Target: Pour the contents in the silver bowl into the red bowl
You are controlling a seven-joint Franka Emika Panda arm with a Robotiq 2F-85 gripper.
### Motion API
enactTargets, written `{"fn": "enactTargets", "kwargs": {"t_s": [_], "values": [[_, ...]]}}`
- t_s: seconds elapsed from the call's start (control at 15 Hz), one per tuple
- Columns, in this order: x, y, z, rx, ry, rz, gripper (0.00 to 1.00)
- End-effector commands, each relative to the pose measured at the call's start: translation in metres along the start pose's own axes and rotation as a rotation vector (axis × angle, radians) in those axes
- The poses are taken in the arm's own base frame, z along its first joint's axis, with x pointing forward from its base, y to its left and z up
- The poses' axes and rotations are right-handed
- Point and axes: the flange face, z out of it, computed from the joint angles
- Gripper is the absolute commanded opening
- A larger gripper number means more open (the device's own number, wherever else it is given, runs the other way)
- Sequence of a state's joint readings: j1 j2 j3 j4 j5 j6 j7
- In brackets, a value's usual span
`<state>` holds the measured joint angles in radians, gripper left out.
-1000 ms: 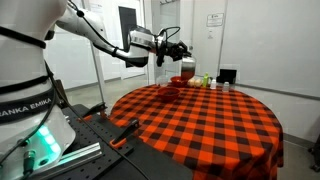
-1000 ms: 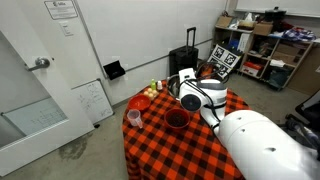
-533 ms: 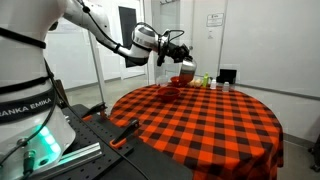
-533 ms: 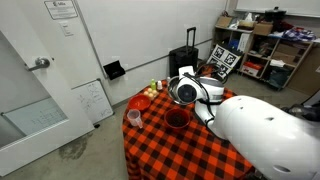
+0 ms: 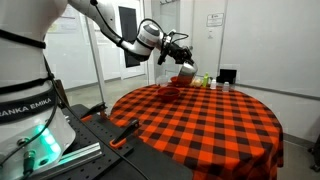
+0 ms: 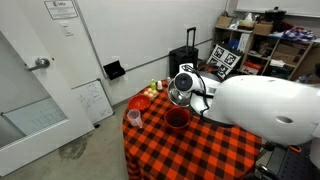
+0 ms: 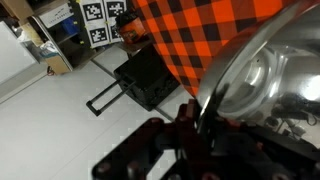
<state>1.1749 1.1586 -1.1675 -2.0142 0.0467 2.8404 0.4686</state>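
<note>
The red bowl stands just below, so next my gripper will turn the tilted silver bowl level, then lower it onto the clear tablecloth (image 5: 208, 105) beside the red bowl.
The silver bowl (image 6: 182, 88) is a shiny metal bowl held tilted above the table; it also shows in an exterior view (image 5: 186, 68) and fills the right of the wrist view (image 7: 270, 80). My gripper (image 7: 195, 112) is shut on its rim, with one finger on each side of the rim. The gripper also shows in an exterior view (image 5: 178, 52). The red bowl (image 6: 176, 118) is a small dark red round bowl. It stands on the checked tablecloth just below and in front of the silver bowl. The inside of the silver bowl is visible and looks almost empty.
A clear plastic cup (image 6: 134, 118) stands near the table's edge, and a few small items (image 6: 150, 92) stand behind the red bowl. A black suitcase (image 6: 185, 60) stands on the floor beyond the table. Shelves with marker tags (image 6: 226, 60) are further back.
The arm has swung the silver bowl a little down and sideways above the red bowl, and the bowl is tilted less, turning back toward level. The red bowl has not moved.
</note>
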Motion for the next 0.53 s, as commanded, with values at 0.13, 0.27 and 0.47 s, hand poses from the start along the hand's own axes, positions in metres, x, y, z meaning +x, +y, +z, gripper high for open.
{"fn": "enactTargets", "kwargs": {"t_s": [0.13, 0.27, 0.47], "values": [[0.017, 0.017, 0.004, 0.114, -0.112, 0.081, 0.01], [0.020, 0.023, 0.007, 0.152, -0.146, 0.115, 0.01], [0.025, 0.034, 0.015, 0.239, -0.211, 0.191, 0.01]]}}
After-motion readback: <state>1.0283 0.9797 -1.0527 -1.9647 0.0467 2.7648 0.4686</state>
